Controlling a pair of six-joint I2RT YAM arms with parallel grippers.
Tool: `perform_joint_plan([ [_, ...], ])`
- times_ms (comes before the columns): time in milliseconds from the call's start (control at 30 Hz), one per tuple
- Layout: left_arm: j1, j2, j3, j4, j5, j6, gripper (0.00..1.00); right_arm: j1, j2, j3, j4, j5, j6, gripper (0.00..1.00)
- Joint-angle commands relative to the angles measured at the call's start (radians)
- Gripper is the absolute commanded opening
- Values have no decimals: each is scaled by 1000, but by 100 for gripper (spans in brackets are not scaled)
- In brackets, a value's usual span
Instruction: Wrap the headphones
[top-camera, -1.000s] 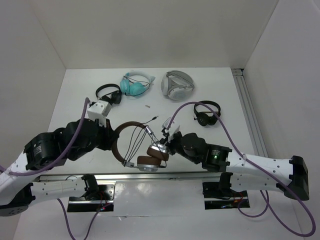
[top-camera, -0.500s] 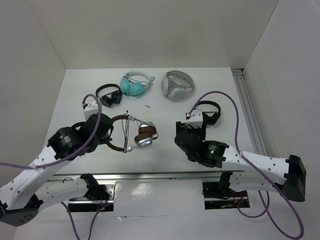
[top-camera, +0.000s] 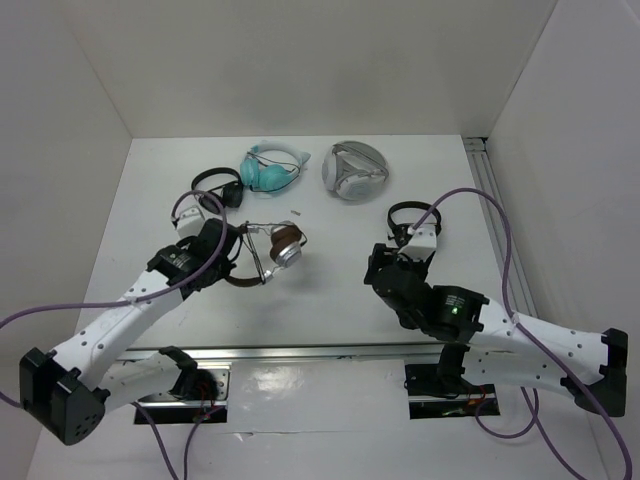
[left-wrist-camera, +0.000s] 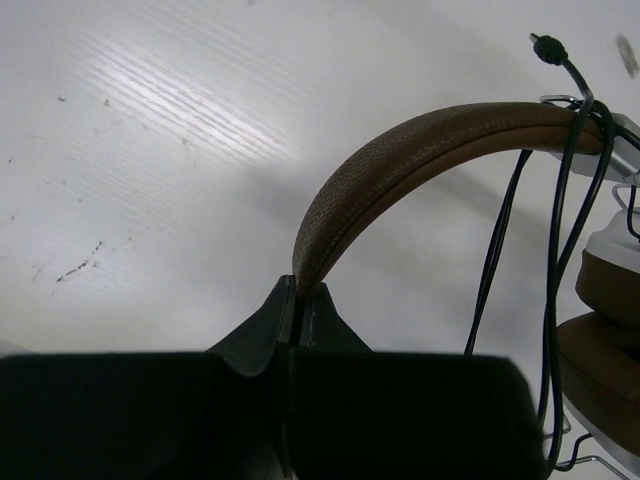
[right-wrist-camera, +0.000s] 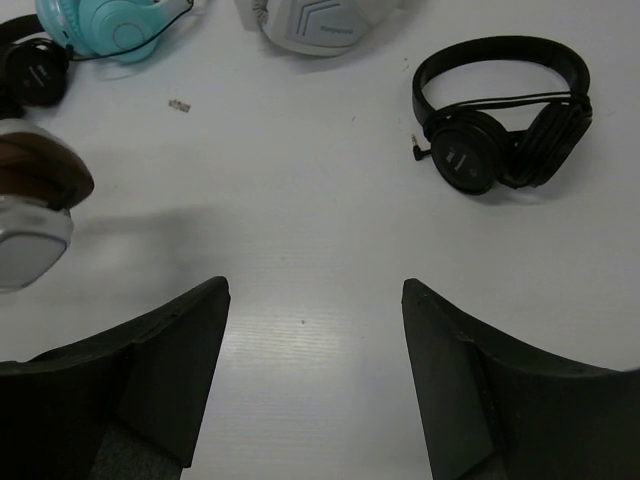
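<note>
Next, my left gripper lowers and shifts left in the top view and sets the headphones onto bare table (left-wrist-camera: 270, 245), as their cable is wound across the headband.
The headphones (top-camera: 272, 250) have a brown headband (left-wrist-camera: 420, 150) and silver-and-brown earcups (left-wrist-camera: 608, 330). Their thin black cable (left-wrist-camera: 555, 250) is wound across the headband, its plug sticking up. My left gripper (left-wrist-camera: 299, 290) is shut on the headband's edge and holds the headphones over the table's left middle (top-camera: 222, 250). One earcup also shows at the left edge of the right wrist view (right-wrist-camera: 30, 205). My right gripper (right-wrist-camera: 315, 290) is open and empty above bare table, right of the headphones (top-camera: 385, 262).
Small black headphones (top-camera: 412, 226) lie right of centre, close to my right gripper, and also show in the right wrist view (right-wrist-camera: 500, 115). Another black pair (top-camera: 218, 187), a teal pair (top-camera: 270, 168) and a white-grey pair (top-camera: 354, 170) lie along the back. A small worn mark on the table (top-camera: 296, 212) lies near them.
My left gripper has carried the headphones away from the front edge toward the back left. My right gripper let go of them and drew back to the right, now open.
</note>
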Motion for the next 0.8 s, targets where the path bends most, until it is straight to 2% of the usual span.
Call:
perform_joint_plan([
  [0,118,24,-47,173,-2,-55,0,-2,-10,3,-11,-47,26,77],
  [133,267,48,-141,382,136,-4,0,-2,-1,3,-37,-47,23,78],
  [300,400,129,-225,512,213,39,0,-2,8,-36,1,-68,-2,78],
  [467,436,221,-253,599,204,57,0,-2,37,-36,41,-79,-22,78],
  [633,482,268,-275,610,204,57,0,7,56,-36,41,-100,-22,78],
  [700,482,268,-296,601,204,48,29,7,56,-36,52,-117,-22,78],
  [733,482,252,-296,601,204,48,38,7,56,-36,61,-135,-22,78],
  [767,482,239,-305,587,216,48,48,7,47,-36,61,-146,-22,83],
])
